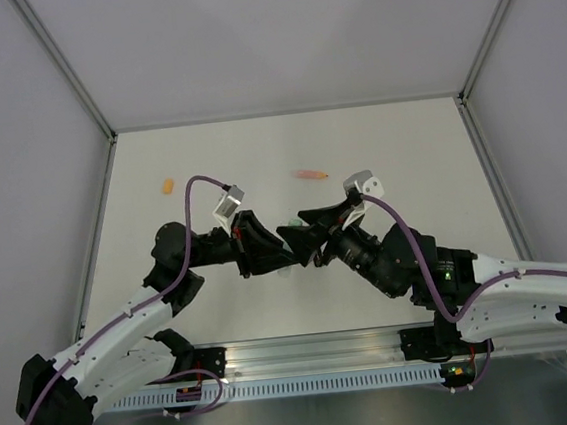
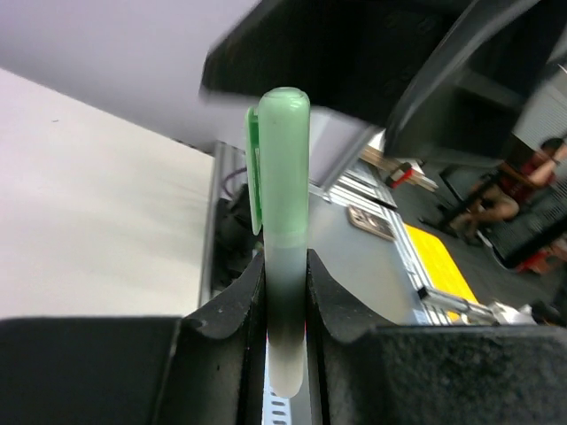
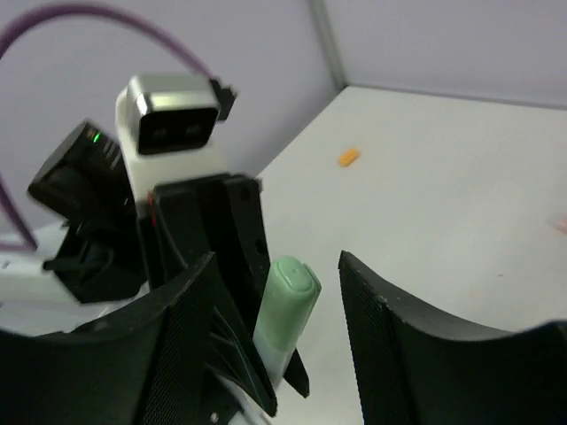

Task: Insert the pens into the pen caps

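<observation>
I should tilt my left gripper downward and lower the pen onto the white table's middle, because the mint green cap is on the pen's far end.
My left gripper (image 2: 285, 297) is shut on the pale mint green pen (image 2: 285, 266) and holds it above the table. A mint green cap (image 2: 283, 159) sits on the pen's far end. My right gripper (image 3: 279, 266) is open, its fingers on either side of that capped end (image 3: 288, 297) without touching it. In the top view the two grippers, left (image 1: 285, 250) and right (image 1: 301, 233), meet at mid table. The salmon orange pen (image 1: 310, 175) lies farther back. The orange cap (image 1: 168, 186) lies at the back left and also shows in the right wrist view (image 3: 349, 158). The black pen and bright green cap are out of view.
The white table (image 1: 408, 150) is bounded by metal posts and grey walls at the back and sides. An aluminium rail (image 1: 307, 356) with both arm bases runs along the near edge.
</observation>
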